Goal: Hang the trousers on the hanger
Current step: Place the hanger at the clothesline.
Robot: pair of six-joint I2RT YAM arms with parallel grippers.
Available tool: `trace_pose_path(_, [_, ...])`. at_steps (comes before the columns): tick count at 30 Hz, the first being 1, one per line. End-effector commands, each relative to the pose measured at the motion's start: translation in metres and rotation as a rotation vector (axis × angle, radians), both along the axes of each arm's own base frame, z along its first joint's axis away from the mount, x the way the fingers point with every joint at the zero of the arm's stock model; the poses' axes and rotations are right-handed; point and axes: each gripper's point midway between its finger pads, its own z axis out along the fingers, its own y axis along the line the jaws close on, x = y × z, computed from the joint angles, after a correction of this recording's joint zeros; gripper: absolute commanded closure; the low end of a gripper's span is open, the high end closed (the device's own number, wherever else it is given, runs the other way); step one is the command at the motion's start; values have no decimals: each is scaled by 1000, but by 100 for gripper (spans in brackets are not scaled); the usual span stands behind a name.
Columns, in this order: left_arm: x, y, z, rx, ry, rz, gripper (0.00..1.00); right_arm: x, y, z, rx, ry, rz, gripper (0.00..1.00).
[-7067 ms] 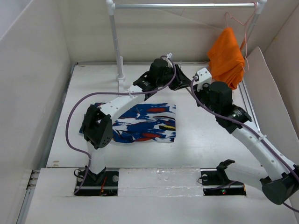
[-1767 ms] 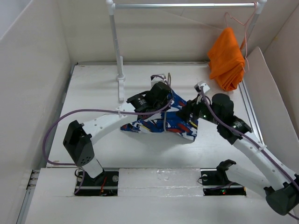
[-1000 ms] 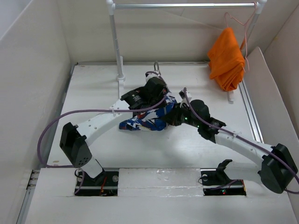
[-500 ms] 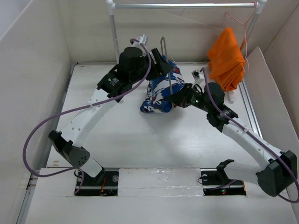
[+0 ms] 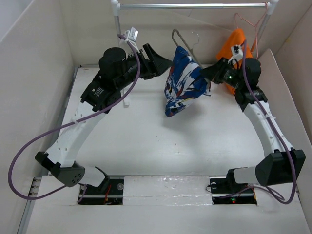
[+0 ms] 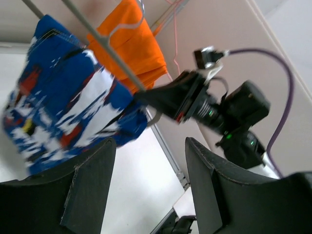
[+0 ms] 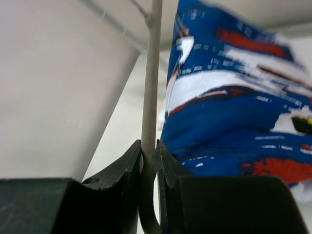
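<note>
The hanger's hook is off the rail, so I'll raise my right gripper outward, set the hook over the rail by the orange garment and release the bar.
The blue patterned trousers (image 5: 184, 83) hang bunched over the dark grey hanger (image 5: 181, 40), which is held up in the air below the rail. My right gripper (image 5: 210, 74) is shut on the hanger's bar at its right end; in the right wrist view the bar (image 7: 150, 83) runs up from between the closed jaws of the right gripper (image 7: 148, 152), with the trousers (image 7: 234, 122) just to the right. My left gripper (image 5: 165, 62) stands open just left of the trousers, holding nothing. In the left wrist view, the left gripper (image 6: 151, 163) is open below the trousers (image 6: 63, 107) and the hanger (image 6: 105, 56).
A clothes rail (image 5: 190, 6) crosses the back on a white post (image 5: 120, 44). An orange garment (image 5: 234, 41) hangs on a thin pinkish wire hanger (image 5: 243, 22) at the rail's right end, close behind my right wrist. White walls enclose the table (image 5: 146, 141).
Both arms have risen from the table toward the rail, carrying the hanger and trousers up. The left gripper has opened, let go and drawn off to the left.
</note>
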Motion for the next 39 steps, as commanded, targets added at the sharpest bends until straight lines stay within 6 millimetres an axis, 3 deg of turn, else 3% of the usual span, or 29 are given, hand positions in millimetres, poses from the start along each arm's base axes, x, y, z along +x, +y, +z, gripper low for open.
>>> trace_pose_path(1, [-6, 5, 1, -3, -36, 1, 46, 7, -16, 96, 13, -322, -4, 100])
trace_pose_path(2, [-6, 5, -7, 7, -22, 0, 46, 11, -25, 110, 21, -360, -27, 100])
trace_pose_path(8, [-10, 12, -27, 25, 5, 19, 47, 30, -50, 133, 66, -386, -117, 100])
trace_pose_path(12, [-9, 12, -44, 40, 33, 22, 47, 26, -61, 151, 89, -427, -144, 100])
trace_pose_path(16, [-9, 12, -48, 41, 36, 23, 47, 20, -68, 163, 103, -461, -160, 100])
trace_pose_path(20, [-6, 10, -53, 53, 42, 23, 47, 11, -84, 187, 107, -515, -201, 100])
trace_pose_path(29, [-9, 10, -56, 55, 44, 15, 47, 27, -137, 211, 100, -556, -324, 100])
trace_pose_path(34, [-10, 9, -60, 59, 53, 8, 48, 31, -156, 231, 112, -602, -365, 100])
trace_pose_path(37, [-10, 8, -68, 63, 70, 0, 48, 42, -170, 232, 106, -593, -396, 100])
trace_pose_path(39, [-10, 8, -71, 66, 76, 2, 48, 55, -177, 222, 91, -555, -423, 100])
